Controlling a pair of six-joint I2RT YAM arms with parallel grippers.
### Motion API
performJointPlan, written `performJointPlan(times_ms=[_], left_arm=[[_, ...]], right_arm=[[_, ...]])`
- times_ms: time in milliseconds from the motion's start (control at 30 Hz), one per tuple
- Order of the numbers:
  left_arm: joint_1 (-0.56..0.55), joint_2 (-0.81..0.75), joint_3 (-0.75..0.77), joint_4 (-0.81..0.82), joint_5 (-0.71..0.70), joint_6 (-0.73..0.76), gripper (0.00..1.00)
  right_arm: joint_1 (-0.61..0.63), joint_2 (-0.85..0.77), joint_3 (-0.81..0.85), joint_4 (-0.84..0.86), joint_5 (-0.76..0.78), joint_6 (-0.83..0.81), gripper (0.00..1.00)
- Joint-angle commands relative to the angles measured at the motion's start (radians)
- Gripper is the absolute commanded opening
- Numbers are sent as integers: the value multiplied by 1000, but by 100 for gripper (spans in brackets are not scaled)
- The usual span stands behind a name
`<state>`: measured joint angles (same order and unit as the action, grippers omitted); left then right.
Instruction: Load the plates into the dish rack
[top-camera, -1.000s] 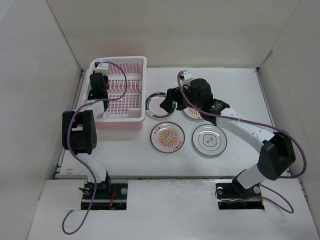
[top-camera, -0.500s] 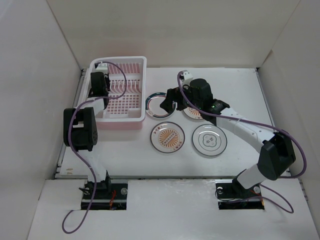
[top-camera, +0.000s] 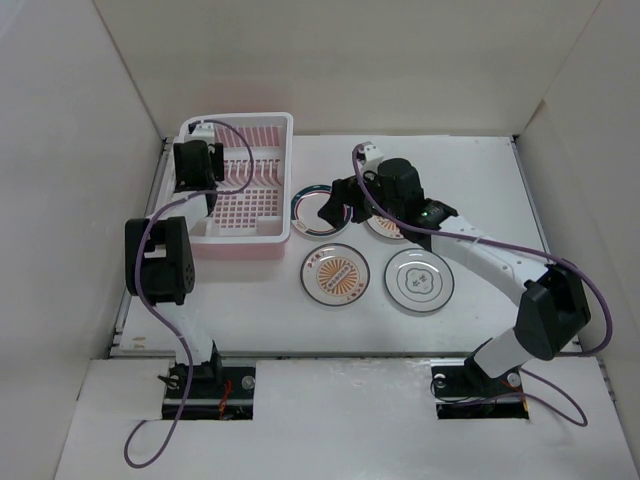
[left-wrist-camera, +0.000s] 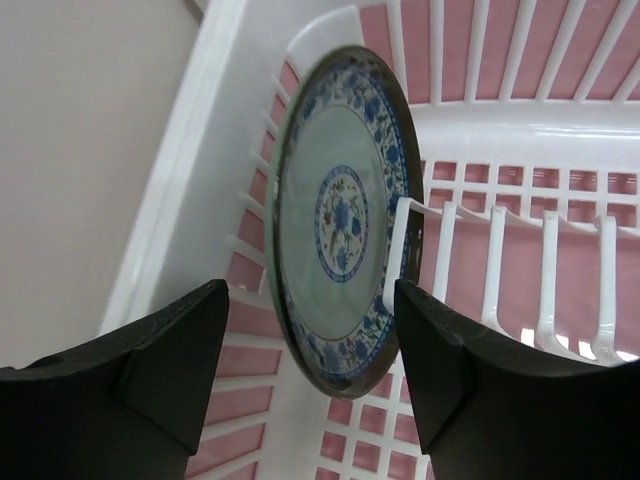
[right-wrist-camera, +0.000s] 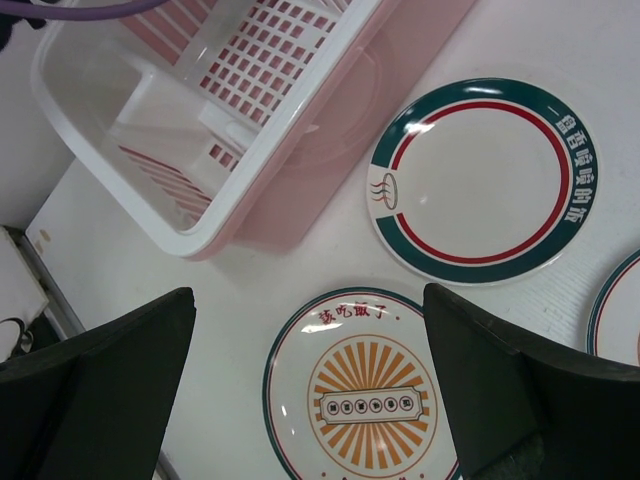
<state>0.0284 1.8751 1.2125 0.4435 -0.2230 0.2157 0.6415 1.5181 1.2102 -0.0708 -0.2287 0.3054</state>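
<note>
The teal-rimmed plate's lettered edge (right-wrist-camera: 582, 168) is below my right gripper and to its right in the wrist view, so I will lower the gripper that way next, clear of the rack.
A dark-rimmed plate with a blue flower pattern (left-wrist-camera: 345, 215) stands on edge in the pink dish rack (left-wrist-camera: 190, 140), leaning on a white tine at the rack's left end. My left gripper (left-wrist-camera: 308, 300) is open, its fingers on either side of the plate's lower edge and apart from it. On the table lie a teal-rimmed plate (right-wrist-camera: 475, 180), an orange sunburst plate (right-wrist-camera: 370, 400) and a grey-patterned plate (top-camera: 421, 280). A second sunburst plate (top-camera: 386, 229) is partly hidden under the right arm. My right gripper (right-wrist-camera: 308, 300) hangs open and empty above the table, over the teal-rimmed plate.
The rack (top-camera: 285, 170) sits at the table's back left, close to the left wall. White walls enclose the table on three sides. The rack's other tine slots (left-wrist-camera: 560, 290) stand to the right of the loaded plate.
My left gripper has opened and let go of the blue-patterned plate, which now stands in the rack. The right arm has barely moved.
</note>
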Motion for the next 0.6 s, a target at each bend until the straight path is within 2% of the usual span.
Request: performJointPlan(times_ms=[0,67,133,200,333,500,567], left_arm=[[7,-125,77,-2,-21,-7,64],[-2,-154,91,-15,-48,-7,78],[-28,-177,119,-26,-76,-7,84],[-47,-217,137,-51,-101,14,100],[-85,-287,211,-156,-86,-36,100],[-133,-344,463,-457,95,-163,100],[-160,-370,527,-523,167,-193,100]], right_arm=[[9,20,28,22,-15,-12,100],[-3,31,37,22,-15,-12,100],[-23,42,37,22,-15,-21,100],[-74,54,37,22,-30,-22,100],[-178,100,57,22,-54,-22,100],[-276,206,130,34,-162,-65,100],[-289,253,193,34,-185,-78,100]])
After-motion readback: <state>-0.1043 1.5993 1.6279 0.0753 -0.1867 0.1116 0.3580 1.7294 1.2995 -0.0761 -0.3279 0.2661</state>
